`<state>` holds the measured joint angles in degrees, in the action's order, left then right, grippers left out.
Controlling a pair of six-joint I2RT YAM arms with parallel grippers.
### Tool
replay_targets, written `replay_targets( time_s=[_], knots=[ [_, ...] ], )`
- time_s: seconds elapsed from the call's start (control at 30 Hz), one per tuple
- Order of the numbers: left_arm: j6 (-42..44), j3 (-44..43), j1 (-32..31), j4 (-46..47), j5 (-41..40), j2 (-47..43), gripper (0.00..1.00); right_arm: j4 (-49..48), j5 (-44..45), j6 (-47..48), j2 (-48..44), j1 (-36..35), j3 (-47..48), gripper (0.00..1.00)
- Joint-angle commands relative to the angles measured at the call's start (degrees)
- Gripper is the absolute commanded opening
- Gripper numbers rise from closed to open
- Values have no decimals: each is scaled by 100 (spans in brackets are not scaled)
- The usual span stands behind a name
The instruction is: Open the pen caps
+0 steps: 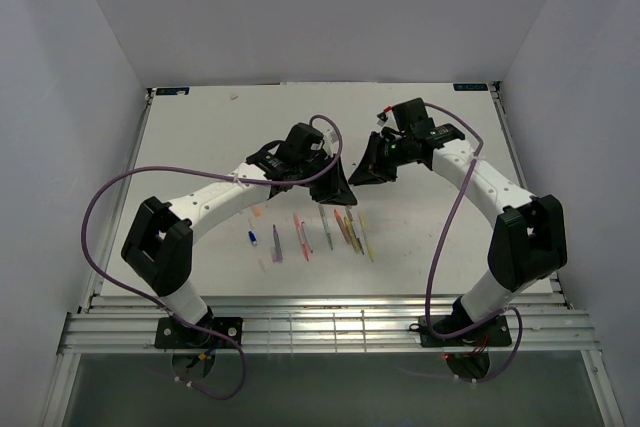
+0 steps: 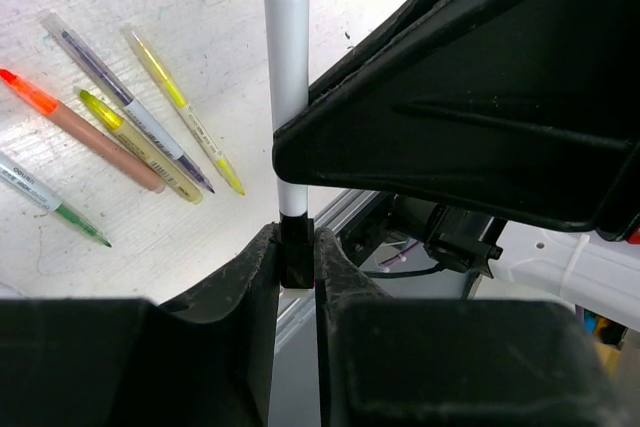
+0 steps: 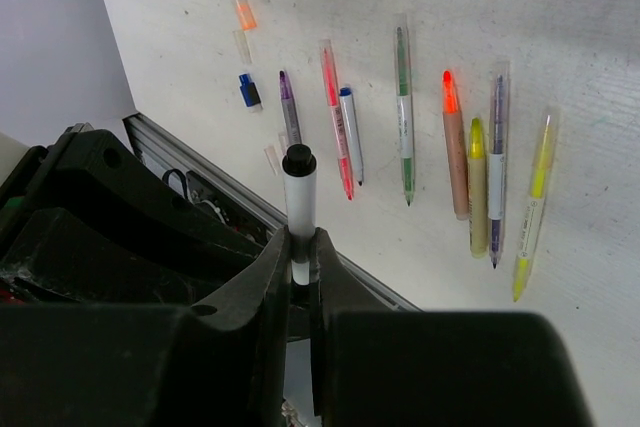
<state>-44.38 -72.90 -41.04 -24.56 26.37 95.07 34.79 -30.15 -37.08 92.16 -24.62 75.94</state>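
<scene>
I will next move my right gripper down and back to the clear tabletop [image 3: 558, 237] beside the end yellow pen [image 1: 378, 238] to let go of the white pen.
A white pen [image 2: 286, 67] with black ends is held between both grippers above the table. My left gripper [image 2: 298, 259] is shut on the pen's black cap [image 2: 296, 247]. My right gripper [image 3: 301, 259] is shut on the white barrel [image 3: 300, 209], and the pen's other black end [image 3: 299, 160] sticks out past it. In the top view the left gripper [image 1: 337, 185] and right gripper [image 1: 368, 169] meet tip to tip, hiding the pen. Loose caps lie on the table: a blue one [image 3: 249, 90] and an orange one [image 3: 243, 7].
Several uncapped pens lie in a row on the white table [image 1: 200, 147]: purple [image 3: 289, 107], pink [image 3: 337, 122], green [image 3: 403, 107], orange [image 3: 455, 152], yellow [image 3: 533, 202]. The row shows in the top view [image 1: 320, 232]. A metal rail [image 1: 320, 332] runs along the near edge.
</scene>
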Motion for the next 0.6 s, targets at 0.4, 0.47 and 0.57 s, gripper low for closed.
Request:
replay_targets(
  time_s=[0.4,0.47,0.57],
  knots=[
    [263,-128,-1,-225,272,-120,0,-287,-545,219,-23,-209,-299,30],
    [272,-128,8,-216,298,-111,0,-349,-562,201,-23,-236,-343,31],
    [263,-154,-1,-173,325,-120,0,-332,-597,210,91,-289,-273,31]
  ],
)
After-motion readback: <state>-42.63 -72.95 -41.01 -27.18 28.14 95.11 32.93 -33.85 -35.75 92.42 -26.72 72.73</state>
